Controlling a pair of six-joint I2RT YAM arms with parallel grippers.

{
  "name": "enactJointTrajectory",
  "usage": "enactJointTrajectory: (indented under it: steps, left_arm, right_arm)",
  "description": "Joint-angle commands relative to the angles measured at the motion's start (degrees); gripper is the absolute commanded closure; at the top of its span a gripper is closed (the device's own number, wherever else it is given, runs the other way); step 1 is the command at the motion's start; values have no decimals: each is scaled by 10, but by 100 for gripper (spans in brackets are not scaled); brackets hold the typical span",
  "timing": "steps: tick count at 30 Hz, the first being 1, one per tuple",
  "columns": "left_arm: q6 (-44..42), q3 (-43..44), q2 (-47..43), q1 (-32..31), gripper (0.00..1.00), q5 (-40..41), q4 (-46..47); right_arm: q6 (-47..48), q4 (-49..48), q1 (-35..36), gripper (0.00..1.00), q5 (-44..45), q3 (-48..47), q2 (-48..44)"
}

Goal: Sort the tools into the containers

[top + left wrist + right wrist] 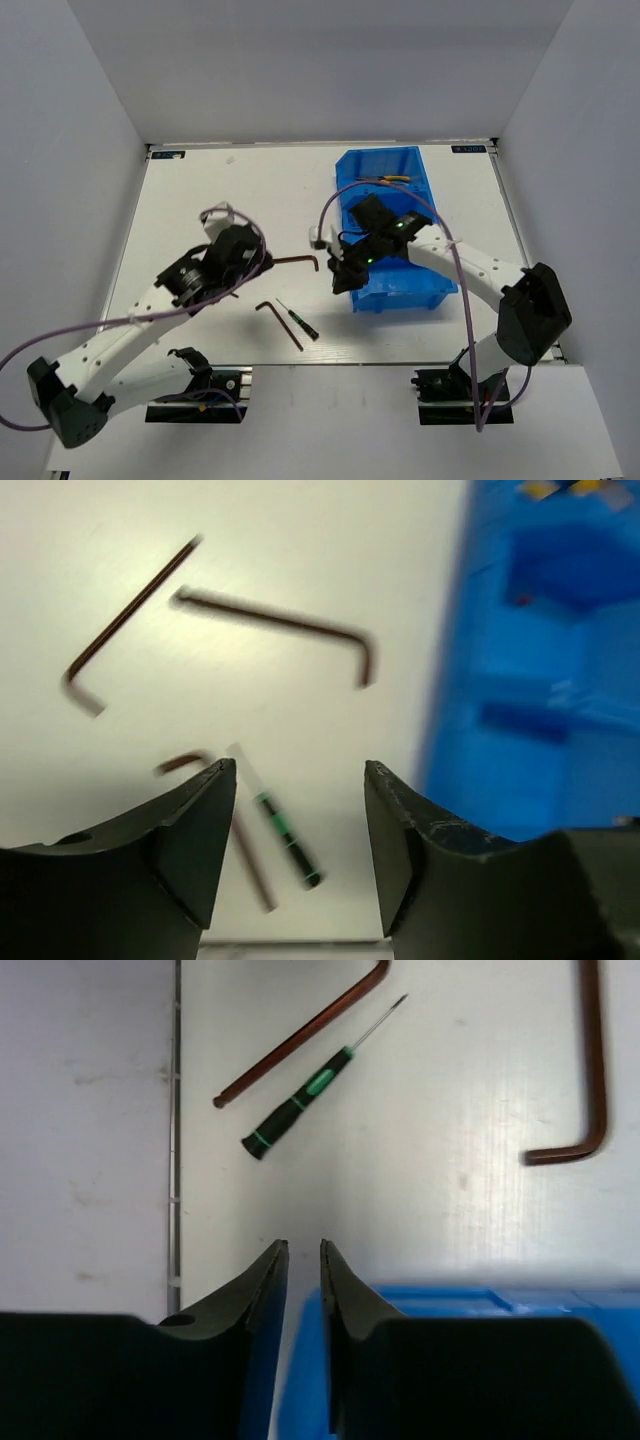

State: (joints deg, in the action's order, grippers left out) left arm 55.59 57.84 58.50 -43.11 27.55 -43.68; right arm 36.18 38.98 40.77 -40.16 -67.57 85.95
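My left gripper should next move back and down onto the stem of the unsorted hex key (244,842) beside the screwdriver, because that stem is below it and nearer my base.
The blue containers (402,297) stand right of centre, with yellow-handled pliers (386,180) in the far compartment. On the white table lie a hex key (295,260), a second hex key (280,325) and a dark, green-banded screwdriver (300,323). My left gripper (242,264) hovers left of the bin, open and empty (298,765). Its view shows the screwdriver (285,835) and three blurred hex keys (130,620) (285,620) (250,865). My right gripper (303,1245) hangs over the bin's near-left corner (342,272), its jaws a narrow gap apart with nothing between them.
The bin's blue wall (530,680) fills the right of the left wrist view. In the right wrist view the bin's rim (480,1295) sits just below the fingertips, and the table's near edge (177,1160) runs down the left. White walls enclose the table.
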Motion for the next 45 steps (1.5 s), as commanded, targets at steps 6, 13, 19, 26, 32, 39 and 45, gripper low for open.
enactJointTrajectory:
  steps: [6, 13, 19, 26, 32, 39, 45]
  left_arm:
    - [90, -79, -110, -7, 34, 11, -161]
    - [90, -62, -74, -7, 33, 23, -219]
    - [120, -75, -150, -7, 37, 23, -271]
    - [151, -70, -190, -7, 37, 42, -339]
    - [156, -59, -196, -7, 37, 47, -351]
    - [150, -59, -190, -7, 37, 35, -338]
    - [114, -70, -172, -7, 42, 9, -288]
  right_arm:
    - [-228, -35, 188, 66, 233, -47, 95]
    - [-340, -29, 229, 62, 284, -128, 210]
    - [-399, -37, 236, 58, 325, -143, 258]
    - [-412, -62, 265, 58, 355, -121, 271]
    - [-417, -64, 293, 58, 399, -113, 286]
    - [-446, -45, 300, 61, 462, -104, 313]
    - [-437, -43, 292, 68, 531, -91, 325]
